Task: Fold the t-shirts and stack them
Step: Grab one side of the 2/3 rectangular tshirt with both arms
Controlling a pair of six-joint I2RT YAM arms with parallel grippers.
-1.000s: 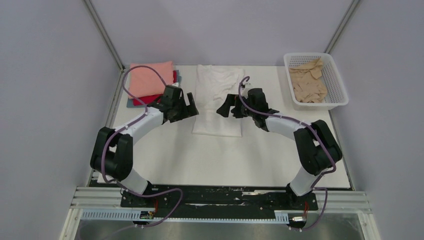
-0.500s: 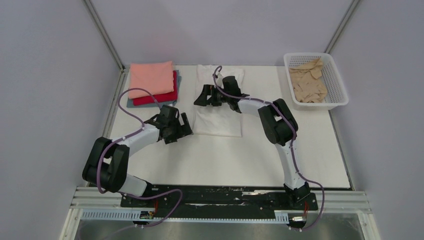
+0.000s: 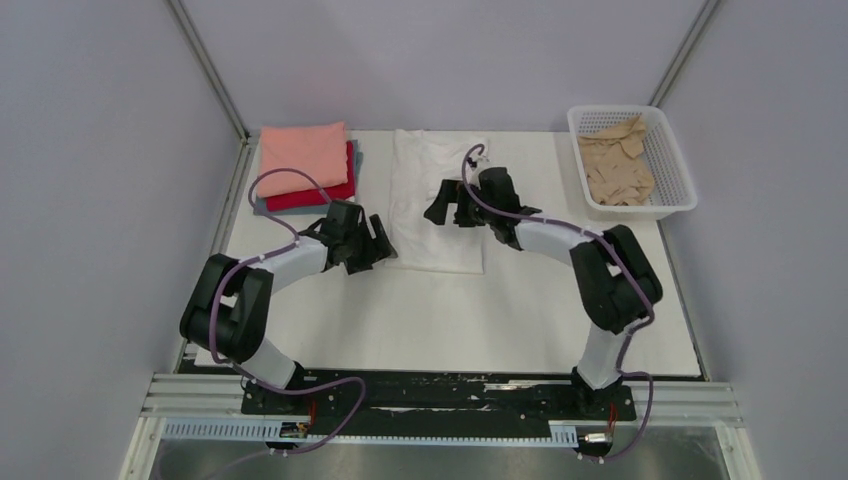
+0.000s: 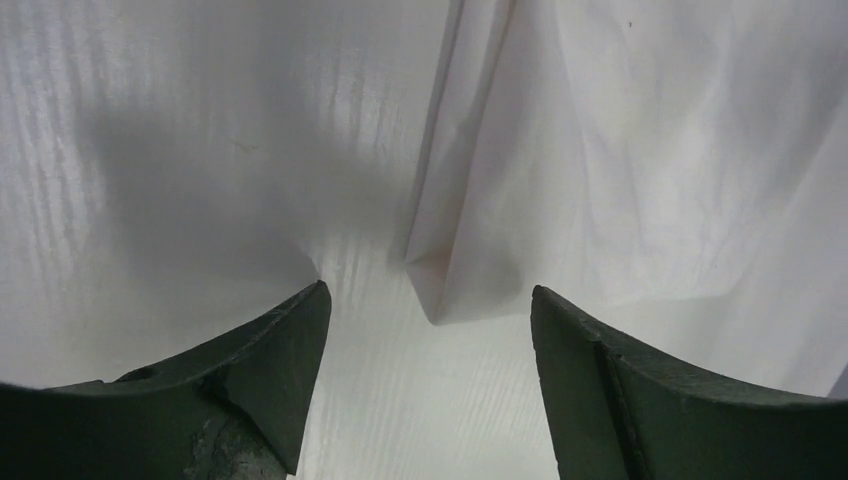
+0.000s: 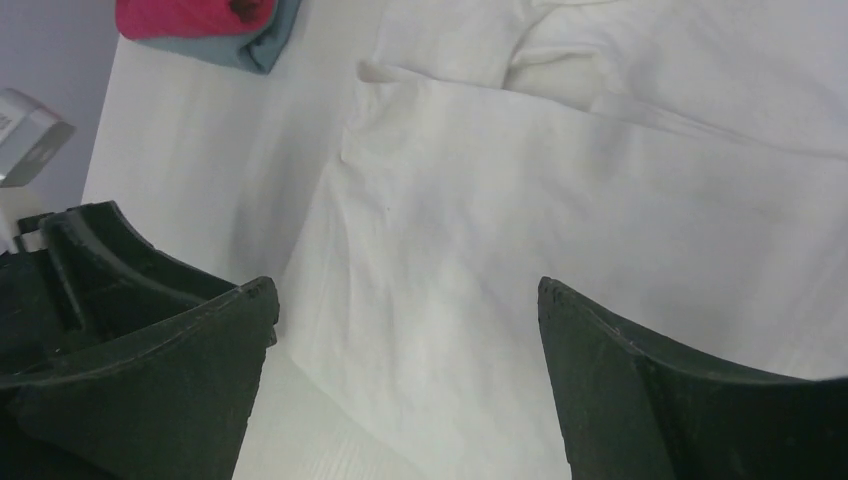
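My right gripper moves back, down and toward the right in the top view onto the t-shirt's free near corner (image 3: 480, 270) next. My left gripper straddles the other near corner.
The white t-shirt (image 3: 436, 246) lies as a long folded strip in the middle of the table. My left gripper (image 3: 376, 243) is open at its near left corner. In the left wrist view that corner (image 4: 447, 262) lies between the open fingers of the left gripper (image 4: 428, 290), which hold nothing. My right gripper (image 3: 443, 208) is open and empty over the shirt's middle; the right wrist view shows that gripper (image 5: 405, 285) with white cloth (image 5: 560, 190) below it. Folded salmon-pink (image 3: 301, 155), red (image 3: 334, 192) and grey-blue (image 3: 259, 207) shirts are stacked at the back left. A tan-beige shirt (image 3: 614, 165) lies in the basket.
The white lattice basket (image 3: 677, 170) stands at the back right corner. The white table (image 3: 450, 320) runs between grey walls on both sides. The red (image 5: 180, 15) and grey-blue (image 5: 255, 45) folded edges show at the top left of the right wrist view.
My right gripper reached to the shirt's far left part, then drew back to its middle. My left gripper dropped toward me, then came right to the shirt's near left corner.
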